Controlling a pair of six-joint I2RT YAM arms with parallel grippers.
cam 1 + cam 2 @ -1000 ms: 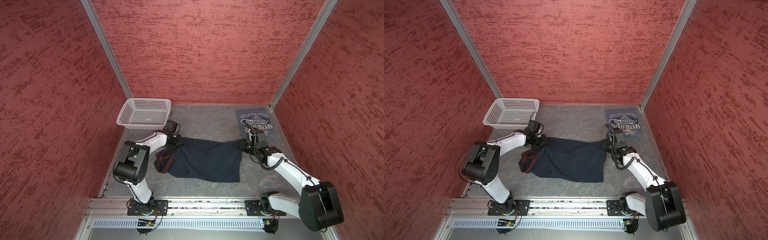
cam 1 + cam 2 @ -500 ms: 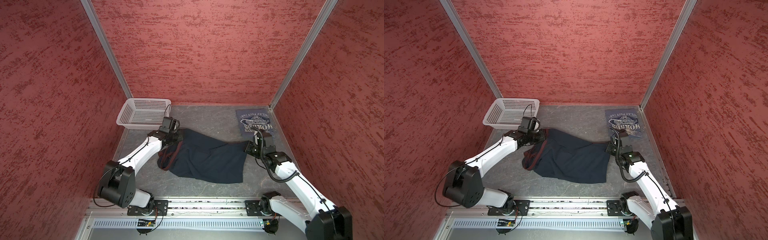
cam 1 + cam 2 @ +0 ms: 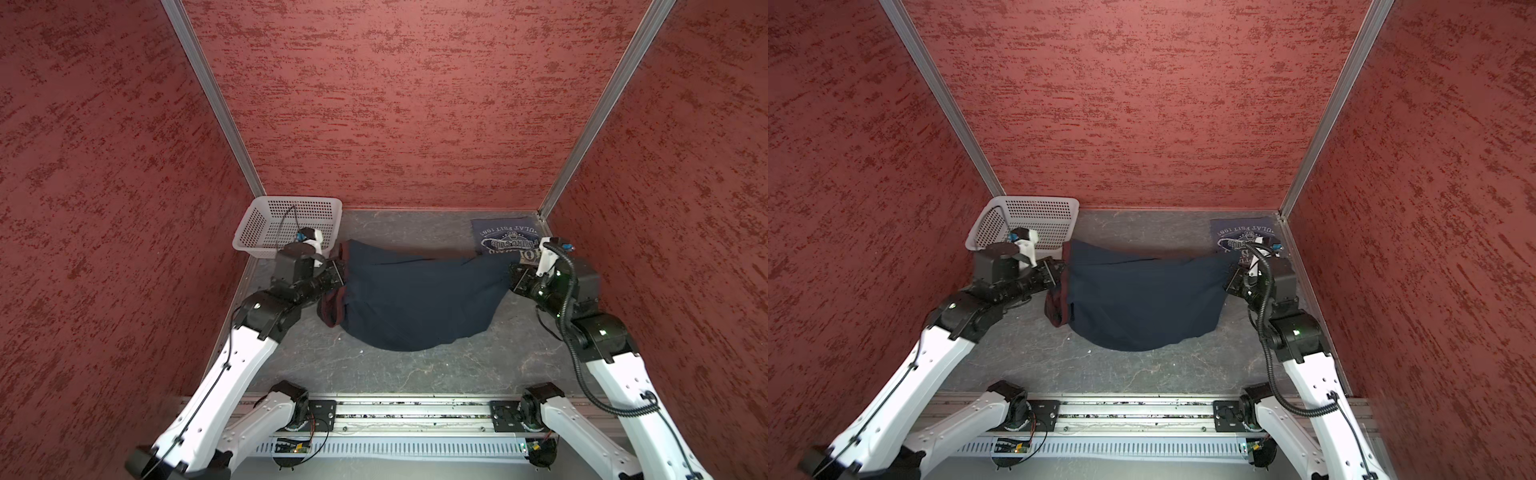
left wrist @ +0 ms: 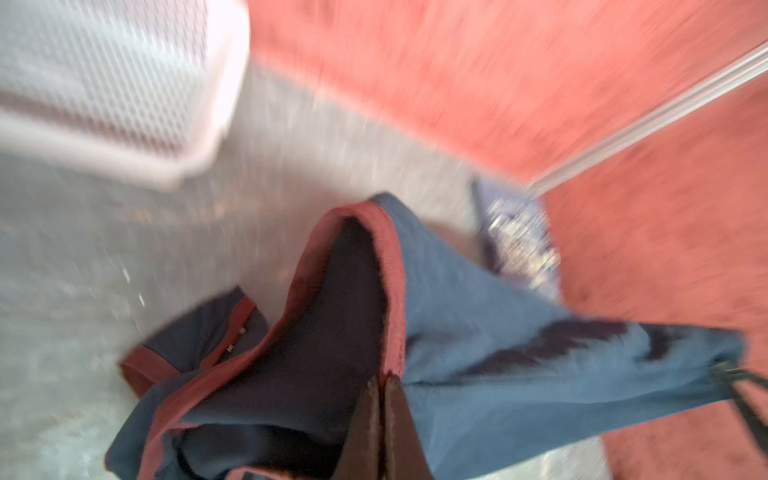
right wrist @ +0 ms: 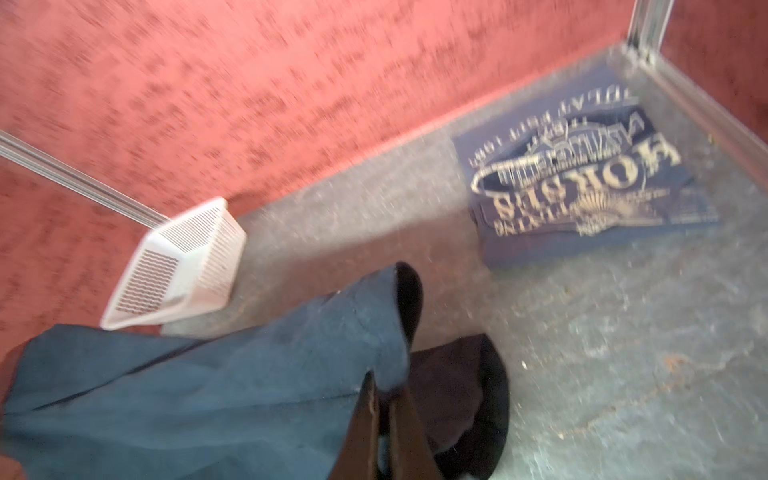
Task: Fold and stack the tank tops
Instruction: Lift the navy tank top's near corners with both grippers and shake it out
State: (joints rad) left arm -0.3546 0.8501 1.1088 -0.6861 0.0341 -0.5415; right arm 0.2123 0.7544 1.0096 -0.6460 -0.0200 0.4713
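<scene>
I will lower my right gripper and draw it back a little to release the navy edge on the far side of the cloth's sagging near part, since the edge is still held up high above the table.
A dark navy tank top (image 3: pixel 415 299) (image 3: pixel 1142 299) with maroon trim hangs stretched between my two grippers, its far edge lifted and its near part sagging onto the floor. My left gripper (image 3: pixel 338 272) (image 4: pixel 382 376) is shut on the maroon-trimmed edge at the cloth's left end. At the right end my right gripper (image 3: pixel 513 278) (image 5: pixel 384 386) is shut on the plain navy edge. A slate-blue tank top (image 3: pixel 503 237) (image 5: pixel 582 183) with whitish lettering lies folded flat in the far right corner, behind the right gripper.
A white perforated basket (image 3: pixel 286 220) (image 3: pixel 1025 220) stands in the far left corner, just behind the left wrist. Red walls close in three sides. Grey floor (image 3: pixel 415 374) shows between the cloth and the arm bases' rail.
The left gripper has shut on the trimmed edge. Both arms have risen and drawn apart, lifting the navy top's two ends off the floor and pulling it taut.
</scene>
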